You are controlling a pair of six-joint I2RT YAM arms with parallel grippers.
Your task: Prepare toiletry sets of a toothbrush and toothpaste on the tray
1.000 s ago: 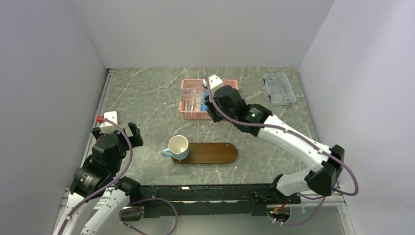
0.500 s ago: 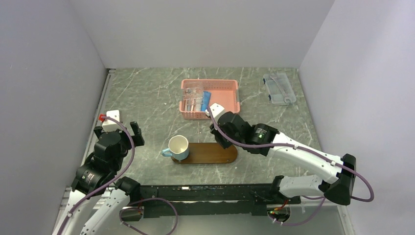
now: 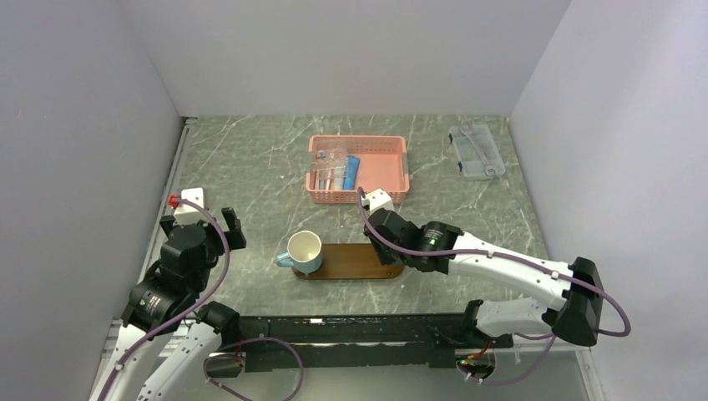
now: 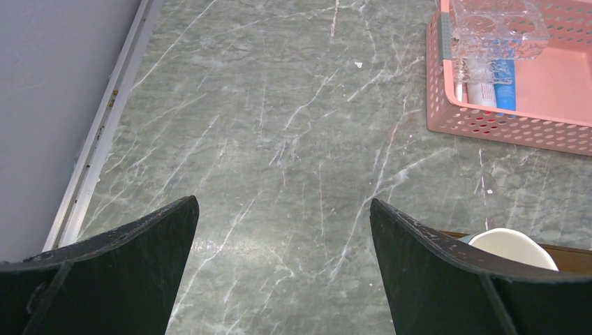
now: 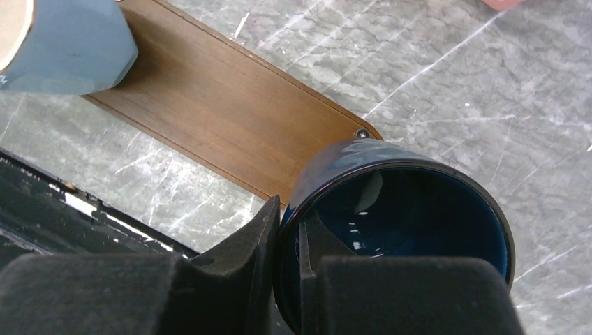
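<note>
My right gripper lowers the dark blue mug onto the tray's loose end point(image 3: 390, 271) point(image 5: 324, 130) below next, easing toward the light blue mug. It then releases the dark blue mug's rim.
The dark brown wooden tray point(image 3: 355, 262) lies near the table's front edge and also shows in the right wrist view point(image 5: 223, 112). A light blue mug point(image 3: 305, 251) stands on its left end. My right gripper point(image 5: 290, 213) is shut on the rim of a dark blue mug point(image 5: 405, 230), one finger inside and one outside, at the tray's right end. The arm hides that mug from above. The blue toothpaste point(image 3: 351, 172) lies in the pink basket point(image 3: 399, 167) beside clear plastic packaging point(image 4: 497, 31). My left gripper point(image 4: 283, 201) is open and empty over bare table.
A clear plastic box point(image 3: 476, 150) lies at the back right. The light blue mug's rim point(image 4: 513, 246) shows beside my left gripper's right finger. The black front rail point(image 5: 63, 209) runs just below the tray.
My right arm has swung from the pink basket toward me, bringing the dark blue mug down to the tray's right end. My left arm shifted slightly, then held still.
</note>
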